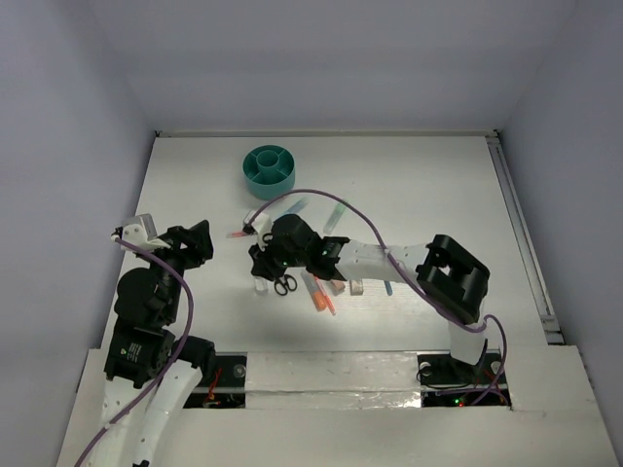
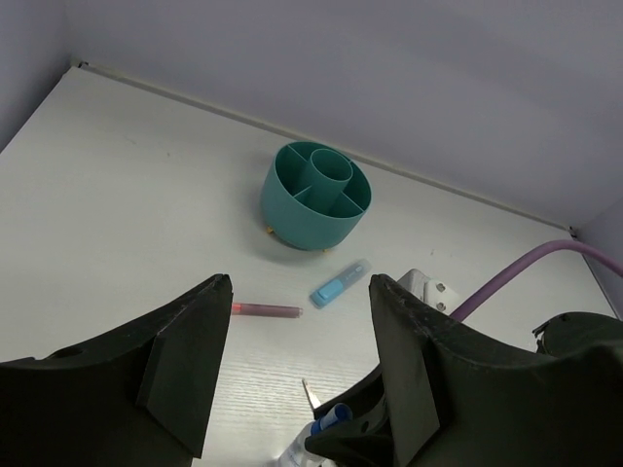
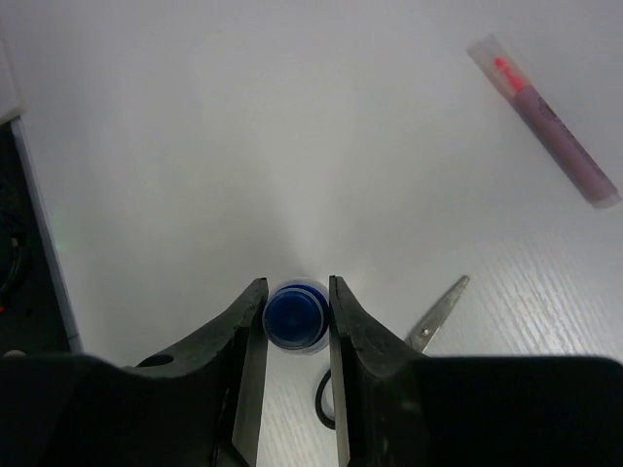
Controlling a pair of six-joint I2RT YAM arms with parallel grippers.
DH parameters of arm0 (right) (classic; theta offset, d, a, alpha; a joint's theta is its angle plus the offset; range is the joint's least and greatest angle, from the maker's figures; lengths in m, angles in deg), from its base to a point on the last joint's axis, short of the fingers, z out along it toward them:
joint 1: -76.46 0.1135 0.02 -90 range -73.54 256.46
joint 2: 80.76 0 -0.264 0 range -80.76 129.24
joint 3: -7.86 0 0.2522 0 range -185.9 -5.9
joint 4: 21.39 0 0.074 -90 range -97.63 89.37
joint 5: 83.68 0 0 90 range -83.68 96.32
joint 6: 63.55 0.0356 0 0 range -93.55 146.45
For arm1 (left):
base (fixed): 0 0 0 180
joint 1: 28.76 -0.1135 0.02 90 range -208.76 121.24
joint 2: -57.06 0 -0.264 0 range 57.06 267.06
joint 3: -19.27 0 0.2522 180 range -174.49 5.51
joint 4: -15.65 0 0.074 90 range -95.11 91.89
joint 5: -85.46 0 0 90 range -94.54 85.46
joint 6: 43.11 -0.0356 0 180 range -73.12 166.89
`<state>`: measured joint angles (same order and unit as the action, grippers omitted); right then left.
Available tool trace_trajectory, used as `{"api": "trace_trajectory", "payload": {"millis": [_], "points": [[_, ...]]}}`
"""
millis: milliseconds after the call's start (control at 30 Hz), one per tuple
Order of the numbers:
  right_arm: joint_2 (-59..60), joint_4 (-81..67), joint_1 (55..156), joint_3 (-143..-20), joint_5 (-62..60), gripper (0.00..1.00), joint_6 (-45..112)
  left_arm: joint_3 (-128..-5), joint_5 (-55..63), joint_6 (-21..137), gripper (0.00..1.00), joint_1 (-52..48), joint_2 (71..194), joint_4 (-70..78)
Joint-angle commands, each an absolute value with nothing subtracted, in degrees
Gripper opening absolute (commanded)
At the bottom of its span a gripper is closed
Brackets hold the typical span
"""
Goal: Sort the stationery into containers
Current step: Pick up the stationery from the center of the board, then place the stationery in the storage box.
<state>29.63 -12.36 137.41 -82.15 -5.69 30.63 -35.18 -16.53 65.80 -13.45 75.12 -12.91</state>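
The right gripper carries the bottle [image 1: 260, 287] up and tilts outward next, then carries it down into the organiser's open, empty round middle cup.
My right gripper [image 3: 297, 282] points down at a slant, its two fingers pressed against either side of the blue-capped clear bottle [image 3: 297, 316]. In the top view this gripper [image 1: 261, 270] is left of the table's middle, with the bottle [image 1: 260, 287] under it. The black-handled scissors [image 3: 440, 311] lie just to the right of the bottle. A pink marker [image 3: 550, 126] lies farther off. The round teal organiser [image 1: 269, 167] stands at the back. My left gripper [image 2: 300, 284] hovers open and holds nothing, facing the organiser [image 2: 314, 195].
A blue highlighter [image 2: 339, 283] and the pink marker [image 2: 265, 310] lie in front of the organiser. Orange pens [image 1: 321, 295], a blue pen [image 1: 295, 208], a green pen [image 1: 336, 216] and a white eraser [image 1: 357, 287] lie around my right arm. Walls bound the table on three sides.
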Motion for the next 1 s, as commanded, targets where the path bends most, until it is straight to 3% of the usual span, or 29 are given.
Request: {"api": "trace_trajectory", "payload": {"millis": [0, 233, 700, 967], "points": [[25.5, -18.3, 138.0, -83.5, -0.9, 0.10, 30.9, -35.0, -15.6, 65.2, 0.55, -13.6, 74.5, -10.1], [23.4, -23.5, 134.3, -90.8, 11.7, 0.02, 27.4, -34.9, -15.0, 65.0, 0.55, -13.6, 74.4, -9.5], [42.2, -20.6, 117.9, -122.8, 8.6, 0.00, 33.2, -34.7, -15.4, 65.0, 0.55, -13.1, 74.1, -9.4], [48.6, -17.0, 115.4, -130.2, 3.7, 0.00, 34.5, -34.9, -15.9, 64.8, 0.55, -13.1, 74.5, -9.4]]}}
